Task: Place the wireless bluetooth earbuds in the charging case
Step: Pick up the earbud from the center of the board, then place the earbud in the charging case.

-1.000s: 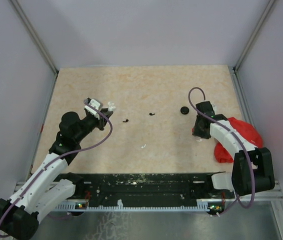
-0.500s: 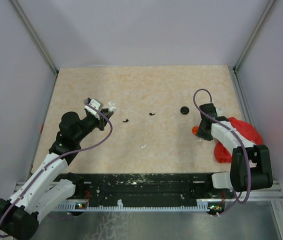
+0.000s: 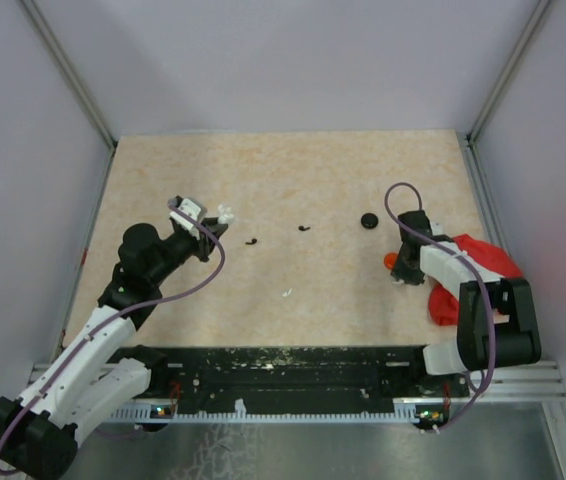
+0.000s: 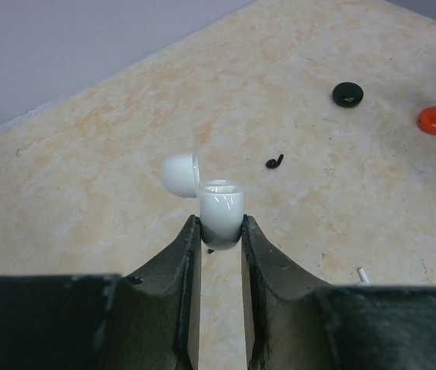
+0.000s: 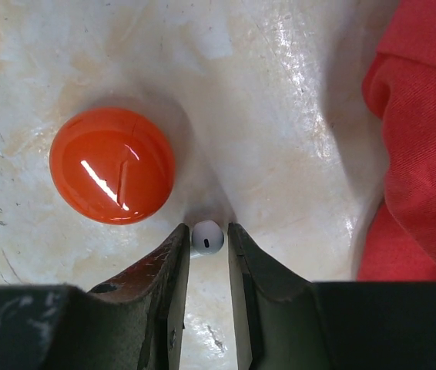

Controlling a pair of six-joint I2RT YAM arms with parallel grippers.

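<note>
The lid of the white charging case [image 3: 225,215] is open. I will lift my right gripper next, move it to the left in the top view and let go of the earbud in the case.
My left gripper [image 4: 221,227] is shut on a white charging case [image 4: 222,204] with its lid [image 4: 179,173] hinged open, held above the table at the left [image 3: 225,213]. My right gripper [image 5: 208,231] points down at the table with its jaws closing on a tiny white earbud [image 5: 207,237]. A round red-orange case [image 5: 112,166] lies just left of it, shut. A second white earbud [image 3: 287,294] lies on the table near the middle front, and two black earbuds [image 3: 252,240] [image 3: 304,227] lie between the arms.
A black round case [image 3: 369,220] lies behind the right gripper [image 3: 400,274]. A red cloth lump [image 3: 483,262] sits against the right arm and fills the right side of the right wrist view [image 5: 426,139]. Grey walls enclose the table.
My right gripper has moved slightly toward the near edge and lower, beside the red-orange case. The left arm with the white case has not moved.
</note>
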